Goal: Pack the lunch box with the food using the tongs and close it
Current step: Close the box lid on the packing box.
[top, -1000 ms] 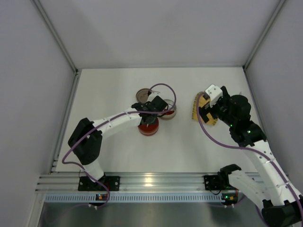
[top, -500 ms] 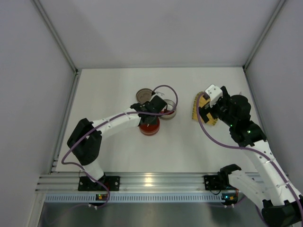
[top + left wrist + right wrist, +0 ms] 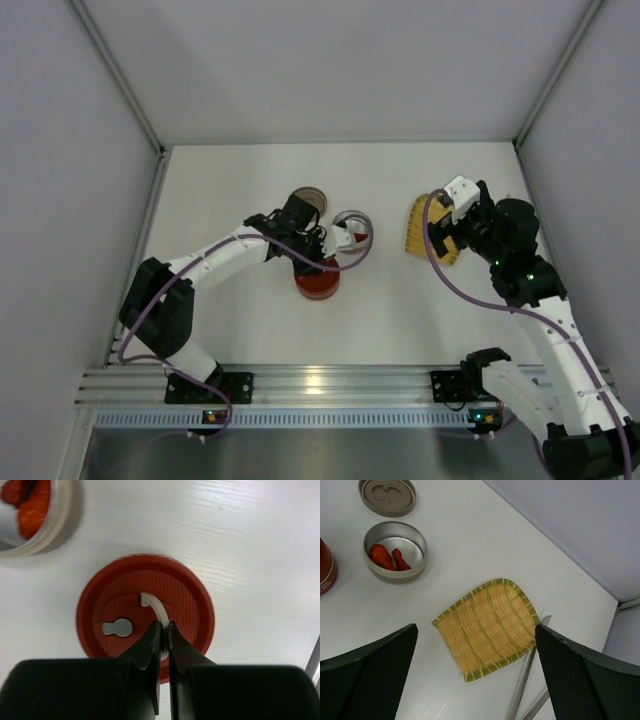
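Observation:
The lunch box (image 3: 316,284) is close beside the steel bowl. Next my left gripper will pull the lunch box back toward the aluminium bar, then let go of the lid's handle.
The red round lunch box (image 3: 316,284) stands mid-table with its ribbed red lid (image 3: 190,605) on. My left gripper (image 3: 164,625) is directly above it, shut on the lid's white curved handle (image 3: 152,604). The food (image 3: 386,557), a few red pieces, lies in a steel bowl (image 3: 421,544) beside the lunch box; the same bowl (image 3: 359,222) shows in the top view. The tongs (image 3: 524,689) lie along the right edge of the yellow mat (image 3: 487,627). My right gripper (image 3: 475,630) hangs open high above the mat, holding nothing.
A brown round lid (image 3: 386,495) lies behind the steel bowl, also seen as the brown lid (image 3: 308,199) from above. White walls (image 3: 60,200) close in the table on three sides. An aluminium rail (image 3: 320,385) runs along the near edge.
The left arm has swung its elbow leftward and turned its wrist, keeping its grip on the lid handle; the red lunch box sits slightly nearer. The right gripper has shifted a little to the right.

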{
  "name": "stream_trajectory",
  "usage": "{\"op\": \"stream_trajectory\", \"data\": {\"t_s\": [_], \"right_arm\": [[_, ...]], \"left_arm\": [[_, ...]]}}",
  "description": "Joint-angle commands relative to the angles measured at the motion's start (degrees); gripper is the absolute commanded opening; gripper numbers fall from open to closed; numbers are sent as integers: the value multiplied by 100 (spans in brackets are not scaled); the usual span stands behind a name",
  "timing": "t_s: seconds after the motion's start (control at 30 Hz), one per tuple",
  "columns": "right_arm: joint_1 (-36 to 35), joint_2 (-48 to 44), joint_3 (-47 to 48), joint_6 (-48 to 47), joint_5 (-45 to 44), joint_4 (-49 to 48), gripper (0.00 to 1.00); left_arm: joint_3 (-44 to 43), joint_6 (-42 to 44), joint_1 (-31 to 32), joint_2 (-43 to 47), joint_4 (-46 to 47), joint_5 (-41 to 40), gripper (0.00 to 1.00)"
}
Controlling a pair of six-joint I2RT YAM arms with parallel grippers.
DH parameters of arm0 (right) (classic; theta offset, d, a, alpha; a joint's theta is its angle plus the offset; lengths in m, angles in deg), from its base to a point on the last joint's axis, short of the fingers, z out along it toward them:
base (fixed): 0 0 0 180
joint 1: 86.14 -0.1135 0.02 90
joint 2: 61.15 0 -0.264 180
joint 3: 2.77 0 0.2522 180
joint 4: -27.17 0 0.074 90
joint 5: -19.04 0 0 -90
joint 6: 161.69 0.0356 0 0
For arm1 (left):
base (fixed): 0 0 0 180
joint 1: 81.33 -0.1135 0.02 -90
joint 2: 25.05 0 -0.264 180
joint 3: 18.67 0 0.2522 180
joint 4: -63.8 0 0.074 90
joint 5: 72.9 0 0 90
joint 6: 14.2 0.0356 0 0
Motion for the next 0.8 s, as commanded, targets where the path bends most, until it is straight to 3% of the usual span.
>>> {"op": "stream_trajectory", "data": {"t_s": [0.0, 0.17, 0.6, 0.77], "right_arm": [[258, 15, 148, 147, 544, -23, 99], [407, 94, 324, 165, 720, 145, 99], [407, 103, 483, 253, 870, 259, 99], [416, 85, 501, 244, 878, 303, 99]], "left_arm": [[384, 2499, 60, -515, -1935, 944, 0], [480, 3863, 78, -420, -2814, 1128, 0], [700, 4356, 139, 328, -3439, 1076, 4], [762, 4392, 148, 583, -3466, 988, 34]]}}
